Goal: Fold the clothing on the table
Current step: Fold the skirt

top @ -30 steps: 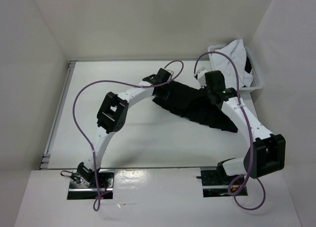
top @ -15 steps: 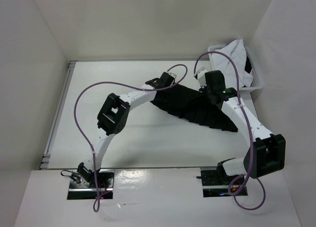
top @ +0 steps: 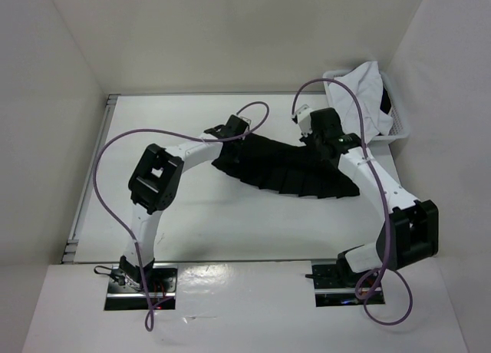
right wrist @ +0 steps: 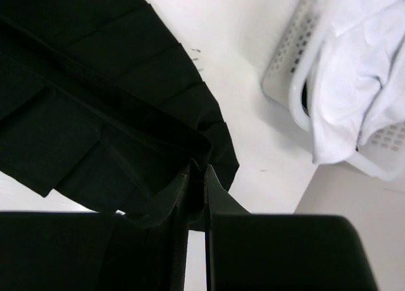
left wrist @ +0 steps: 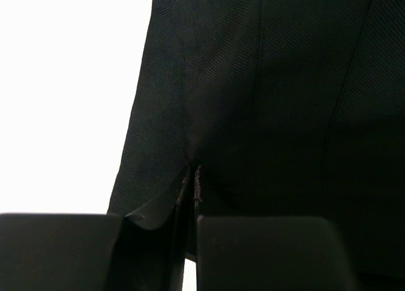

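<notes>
My right gripper goes slightly back and to the left in the top view next, and lower, to release the clothing (top: 290, 189), as it still holds the raised fold near the clothing's right end.
The clothing (top: 280, 169), a black pleated skirt, lies spread across the far middle of the white table (top: 199, 222). My left gripper (top: 230, 132) is at its left upper corner. In the left wrist view the jaws are pressed together with a fold of the black clothing (left wrist: 253, 101) between them at my left gripper (left wrist: 192, 185). My right gripper (top: 311, 132) is at the right upper corner. In the right wrist view my right gripper (right wrist: 197, 177) is shut on the edge of the clothing (right wrist: 95, 114), which hangs away to the left in pleats.
A white plastic basket (top: 397, 127) stands at the far right corner with a white garment (top: 364, 88) heaped in it; the same basket (right wrist: 285, 63) and garment (right wrist: 361, 82) show in the right wrist view. A grey rail (top: 92, 176) runs along the table's left edge. White walls enclose the table.
My left gripper has shut on the skirt's left corner. Both arms have moved left, and the skirt has shifted left with them and stretched out wider.
</notes>
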